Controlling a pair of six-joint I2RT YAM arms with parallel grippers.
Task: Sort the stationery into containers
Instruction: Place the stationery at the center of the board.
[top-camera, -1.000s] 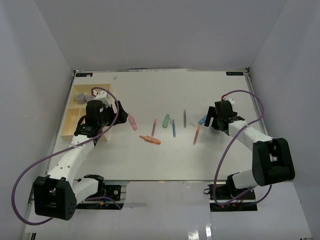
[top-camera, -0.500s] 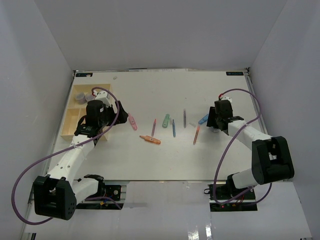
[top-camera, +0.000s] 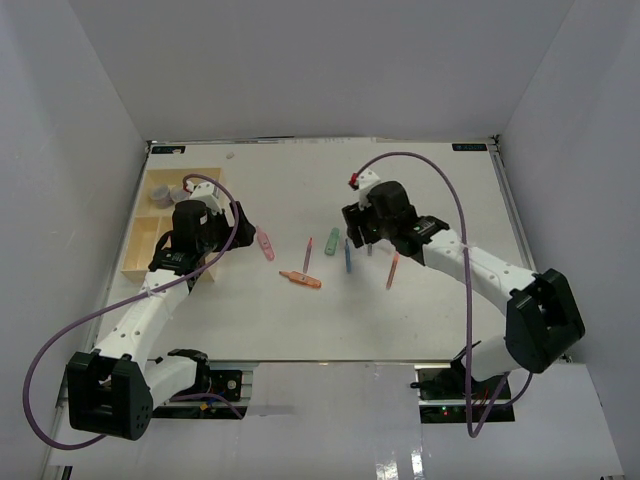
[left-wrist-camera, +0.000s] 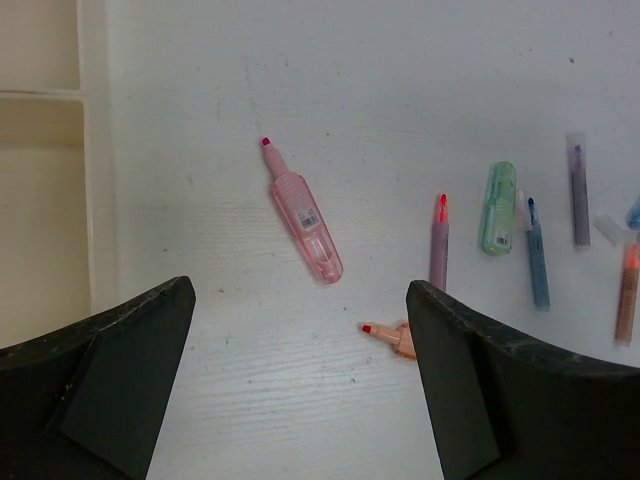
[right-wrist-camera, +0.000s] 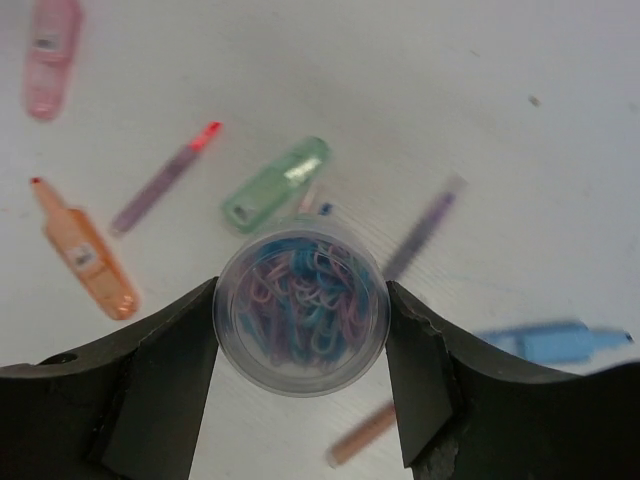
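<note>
I should swing my right gripper back and left in the top view. Then I should lower the squat pot beside the orange marker, where it is empty.
My right gripper (right-wrist-camera: 300, 322) is shut on a squat round clear pot (right-wrist-camera: 300, 308) full of coloured paper clips and holds it above the table. Below it lie a green marker (right-wrist-camera: 275, 185), a purple pen (right-wrist-camera: 165, 178), an orange marker (right-wrist-camera: 85, 250) and a blue marker (right-wrist-camera: 550, 340). From above, the right gripper (top-camera: 362, 228) hovers over the pens mid-table and hides the pot. My left gripper (left-wrist-camera: 300, 380) is open and empty, close to a pink marker (left-wrist-camera: 305, 212) and beside the cream tray (top-camera: 140, 235). Two pots (top-camera: 168, 192) sit in the tray's far section.
More pens lie mid-table: an orange marker (top-camera: 300, 279), a blue pen (top-camera: 347, 256), a thin orange pen (top-camera: 392, 270) and a dark grey pen (left-wrist-camera: 578, 190). The tray wall (left-wrist-camera: 95, 200) runs along the left. White walls enclose the table.
The right gripper closed on the pot at the right side of the table, then swung left with it to above the pens. The left arm has not moved.
</note>
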